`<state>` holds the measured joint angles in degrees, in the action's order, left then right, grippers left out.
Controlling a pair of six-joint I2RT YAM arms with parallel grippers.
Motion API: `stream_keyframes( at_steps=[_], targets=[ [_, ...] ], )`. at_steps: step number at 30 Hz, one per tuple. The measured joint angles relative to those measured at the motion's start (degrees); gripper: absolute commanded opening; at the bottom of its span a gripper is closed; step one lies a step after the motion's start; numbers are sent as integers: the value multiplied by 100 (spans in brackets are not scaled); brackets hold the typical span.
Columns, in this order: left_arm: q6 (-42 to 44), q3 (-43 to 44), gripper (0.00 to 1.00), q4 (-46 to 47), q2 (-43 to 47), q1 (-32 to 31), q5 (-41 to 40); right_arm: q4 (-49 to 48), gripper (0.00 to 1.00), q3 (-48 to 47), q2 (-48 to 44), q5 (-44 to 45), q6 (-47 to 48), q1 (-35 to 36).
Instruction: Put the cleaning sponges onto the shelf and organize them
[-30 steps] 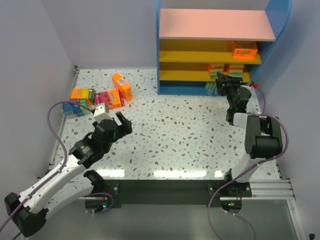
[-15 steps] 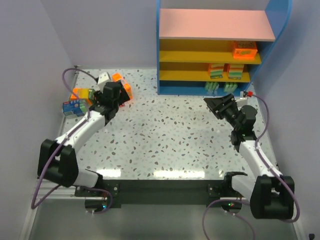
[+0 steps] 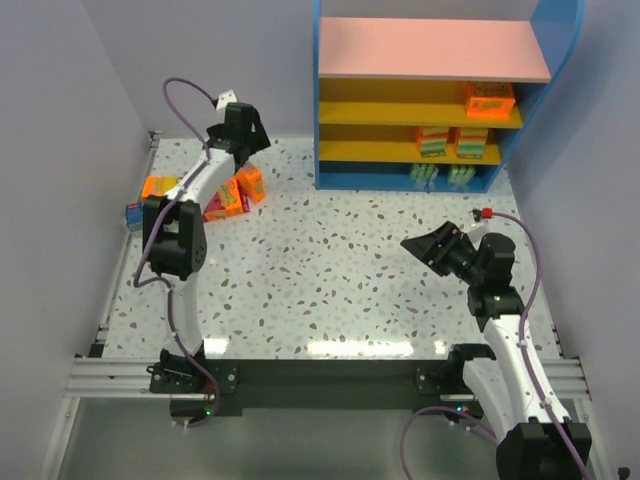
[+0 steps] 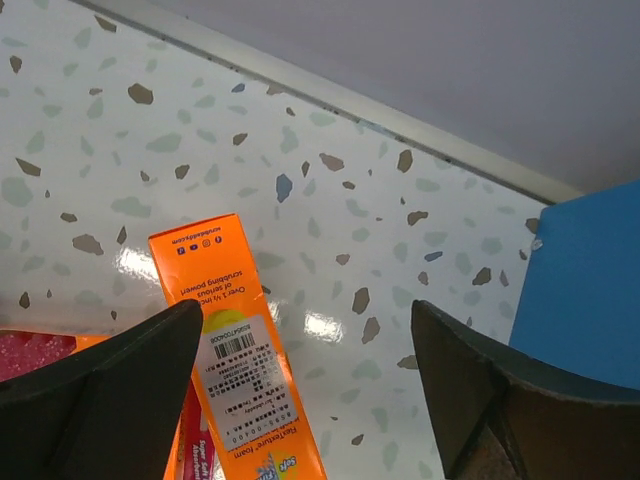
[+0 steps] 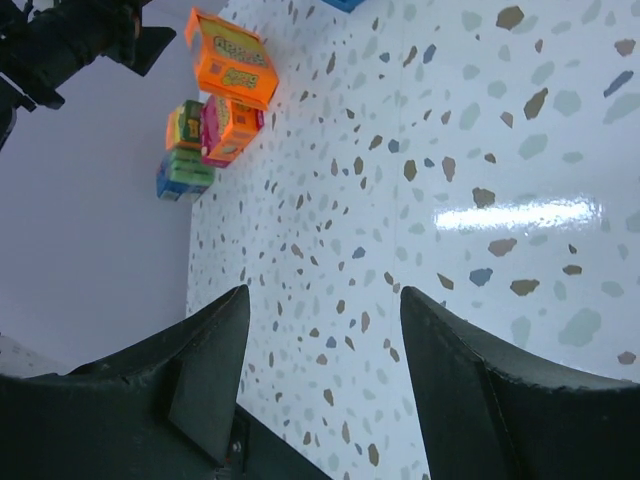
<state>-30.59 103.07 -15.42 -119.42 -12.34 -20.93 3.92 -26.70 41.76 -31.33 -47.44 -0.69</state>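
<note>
My left gripper moves down and back onto the pack's edge (image 3: 251, 181) (image 4: 243, 366) next, since the orange pack reaches back toward my base.
Sponge packs lie in a loose group at the table's far left: an orange pack (image 3: 249, 182), a magenta one (image 3: 226, 200), another orange one (image 3: 160, 186) and a blue one (image 3: 133, 215). My left gripper (image 3: 247, 148) hangs open and empty just above the orange pack (image 4: 240, 370), which lies partly under its left finger (image 4: 110, 390). My right gripper (image 3: 424, 248) is open and empty over the right middle of the table, pointing left. The shelf (image 3: 430, 48) holds an orange pack (image 3: 489, 100), two packs (image 3: 450, 140) one tier lower, and green sponges (image 3: 440, 178) at the bottom.
The shelf's blue frame (image 4: 590, 290) stands right of the left gripper. The back wall and the table's rear edge (image 4: 330, 95) are close behind it. The right wrist view shows the packs (image 5: 232, 60) far across the speckled table, with the left arm (image 5: 70, 40) above them.
The left arm has stretched further back, its gripper now above the orange pack by the rear wall. The right arm has drawn back from the shelf toward the table's near right.
</note>
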Motion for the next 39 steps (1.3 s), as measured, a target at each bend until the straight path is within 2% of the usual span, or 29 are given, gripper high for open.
stream_keyframes(
  at_steps=[4, 8, 12, 15, 16, 18, 19, 21, 23, 30, 35, 39],
  targets=[
    [-15, 195, 93, -535, -341, 39, -7, 299, 66, 111, -68, -15, 111, 0],
    [0, 225, 94, -667, -348, 46, -55, 431, 66, 214, -35, -24, 157, 0],
    [22, 33, 85, -579, -284, 118, -28, 428, 66, 278, 101, -98, 170, 2],
    [-9, -597, 67, -389, -26, 232, 81, 424, 66, 332, 192, -127, 168, 4],
    [-20, -894, 53, -374, 61, 271, 133, 424, 66, 352, 210, -129, 168, 4],
    [-136, -1519, 38, -52, 216, 339, 393, 424, 66, 369, 238, -131, 168, 4],
    [-131, -1742, 23, 116, 328, 341, 457, 420, 66, 369, 251, -131, 166, 4],
    [-131, -2291, 7, 245, 590, 343, 573, 420, 66, 369, 284, -138, 168, 4],
    [-136, -2739, 0, 256, 723, 348, 686, 404, 66, 369, 326, -144, 166, 4],
    [-173, -3250, 0, 452, 763, 358, 1119, 374, 66, 372, 448, -149, 164, 4],
    [-197, -3807, 0, 723, 1357, 356, 1436, 372, 66, 411, 442, -149, 170, 4],
    [-179, -3412, 0, 807, 1644, 358, 1517, 376, 66, 509, 442, -151, 181, 4]
  ],
)
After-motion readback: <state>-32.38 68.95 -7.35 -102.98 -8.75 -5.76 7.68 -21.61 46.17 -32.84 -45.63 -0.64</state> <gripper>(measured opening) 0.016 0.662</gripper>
